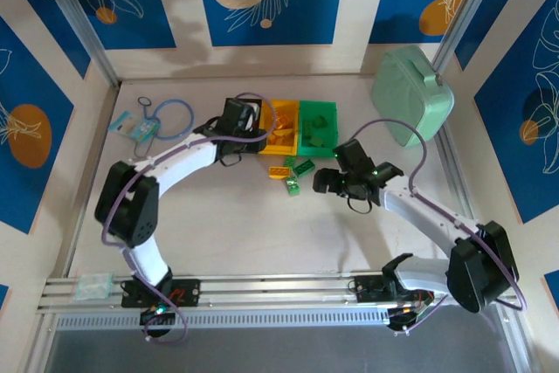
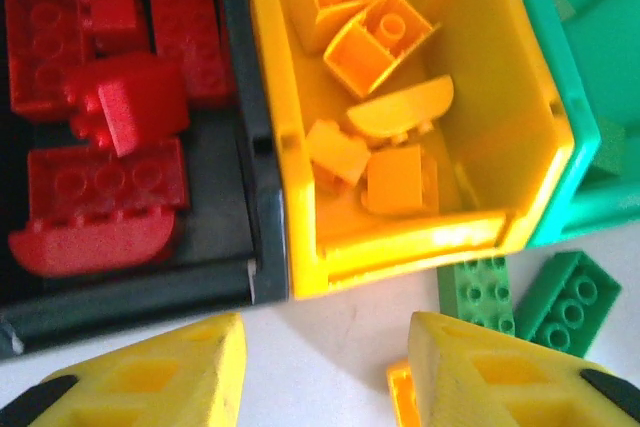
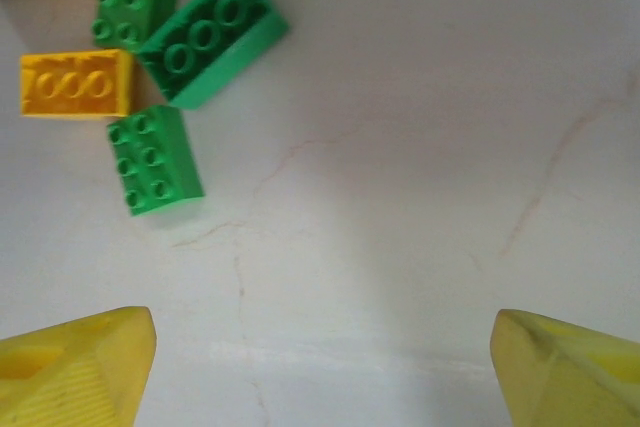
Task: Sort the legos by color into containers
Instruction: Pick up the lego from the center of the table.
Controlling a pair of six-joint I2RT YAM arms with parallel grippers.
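The right gripper moves over the loose orange lego (image 1: 279, 172) and down around it next, before that lego goes into the yellow container.
Three joined containers stand at the back: black (image 2: 140, 297) holding red legos (image 2: 100, 182), yellow (image 2: 400, 247) holding orange legos (image 2: 385, 47), and green (image 2: 570, 97). My left gripper (image 2: 325, 367) hovers open just in front of the black and yellow containers' near walls, with bare table between its yellow fingers (image 2: 150, 377). Part of an orange lego (image 2: 400, 392) shows beside its right finger. Three green legos (image 3: 210, 32) and one orange lego (image 3: 75, 84) lie loose in front of the containers. My right gripper (image 3: 325, 367) is wide open and empty, to their right (image 1: 321, 183).
A mint-green rounded case (image 1: 412, 96) leans at the back right. A blue ring (image 1: 175, 117) and a small light-blue item (image 1: 140, 128) lie at the back left. An aluminium rail (image 1: 262, 290) runs along the near edge, and walls enclose the table.
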